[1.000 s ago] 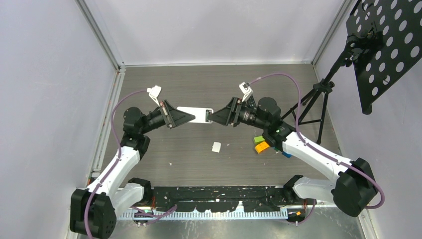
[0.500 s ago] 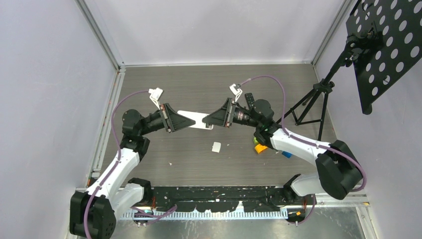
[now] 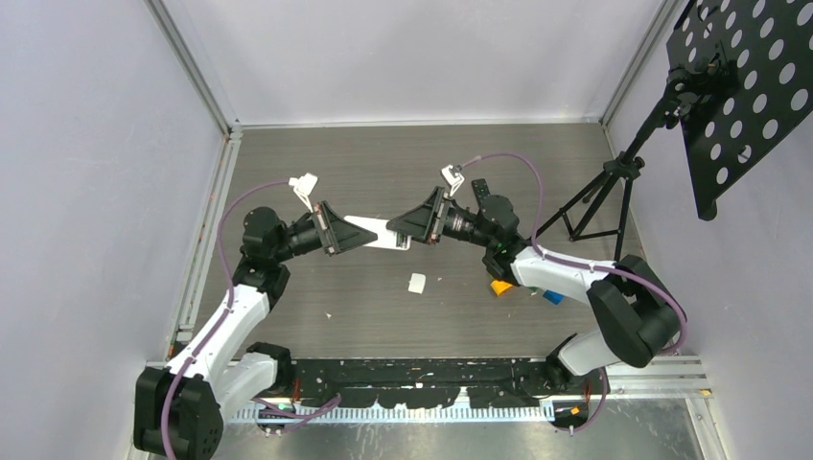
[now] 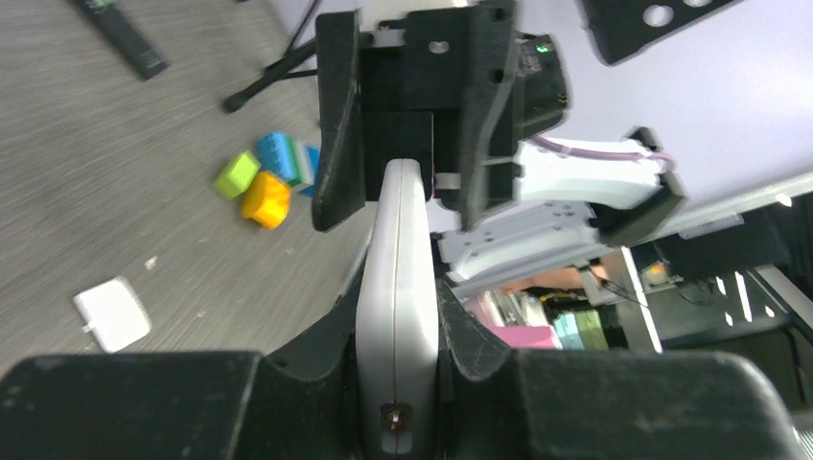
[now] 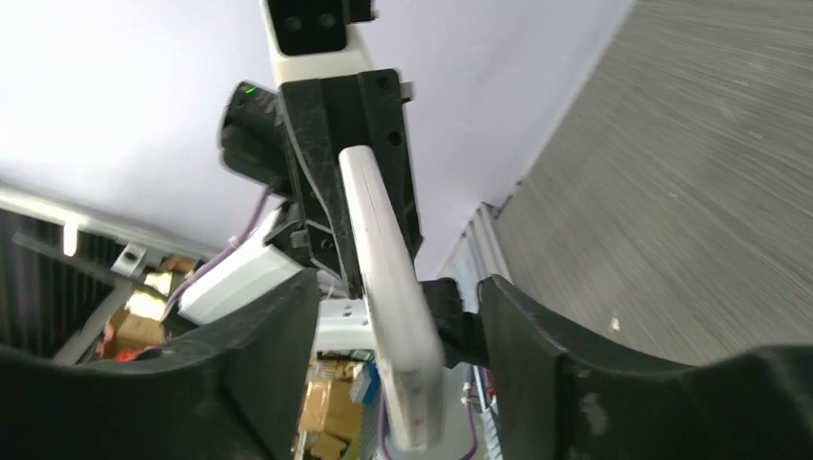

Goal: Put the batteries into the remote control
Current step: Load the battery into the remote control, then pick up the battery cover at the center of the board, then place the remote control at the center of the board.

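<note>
The bare tabletop (image 3: 370, 282) beside the white flat piece is below the robot's left gripper, so that gripper should go down and tilt next to let go of the remote control there.
The white remote control (image 3: 377, 231) hangs above the table, edge-on in both wrist views. My left gripper (image 3: 367, 233) is shut on one end of the remote control (image 4: 397, 278), with its fingers pressed against both flat faces. My right gripper (image 3: 396, 228) faces it from the other side. Its jaws are open around the far end of the remote control (image 5: 382, 268), with a gap on each side. No batteries show in any view.
A small white flat piece (image 3: 417, 283) lies on the table below the remote. Orange (image 3: 500, 287) and blue (image 3: 551, 296) blocks sit under the right forearm. A black remote (image 3: 484, 192) and a tripod stand (image 3: 604, 192) are at the back right.
My right gripper has moved left, so its open jaws now reach around the remote's end, and they have narrowed a little. The left gripper has kept its hold and barely moved.
</note>
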Available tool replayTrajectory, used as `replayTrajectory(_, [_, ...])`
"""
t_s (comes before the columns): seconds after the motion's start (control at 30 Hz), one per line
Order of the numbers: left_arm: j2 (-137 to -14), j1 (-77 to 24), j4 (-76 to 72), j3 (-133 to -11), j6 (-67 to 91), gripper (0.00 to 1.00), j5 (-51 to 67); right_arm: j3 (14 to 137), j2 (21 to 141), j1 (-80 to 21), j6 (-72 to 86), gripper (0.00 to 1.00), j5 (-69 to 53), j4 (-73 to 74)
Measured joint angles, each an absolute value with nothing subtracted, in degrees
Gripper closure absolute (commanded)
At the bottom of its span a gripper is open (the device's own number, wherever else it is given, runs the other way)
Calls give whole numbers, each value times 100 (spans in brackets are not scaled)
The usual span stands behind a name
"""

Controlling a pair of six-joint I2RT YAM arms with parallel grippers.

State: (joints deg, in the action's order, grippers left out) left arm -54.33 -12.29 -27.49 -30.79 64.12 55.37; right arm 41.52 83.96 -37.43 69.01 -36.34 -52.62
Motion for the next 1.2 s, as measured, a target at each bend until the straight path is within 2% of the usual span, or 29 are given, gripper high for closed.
replayTrajectory(0.17, [-5433,-1236,-1020,-3050,5531,100,4609,3782,8184,-3568,6381,26,-2893,-3988])
replayTrajectory(0.4, [-5780,-1225,259,-2692,4862,100,3535,3802,7478,-3481,4364,26,-1789,-1625])
replayTrajectory(0.57, [-6226,-1186,532,-2659,4718,100,3245,4086,7721,-4252,2598,30,-952,-548])
replayTrajectory(0.7, [-6445,-1111,585,-2668,4646,100,3238,4740,8431,-4930,1197,30,-443,445])
replayTrajectory(0.9, [-6702,-998,604,-2735,4578,100,3363,5002,8969,-4993,-130,31,-303,1243])
replayTrajectory(1.2, [-7094,-963,609,-2816,4571,100,3717,5502,9633,-5068,-1096,31,-443,1643])
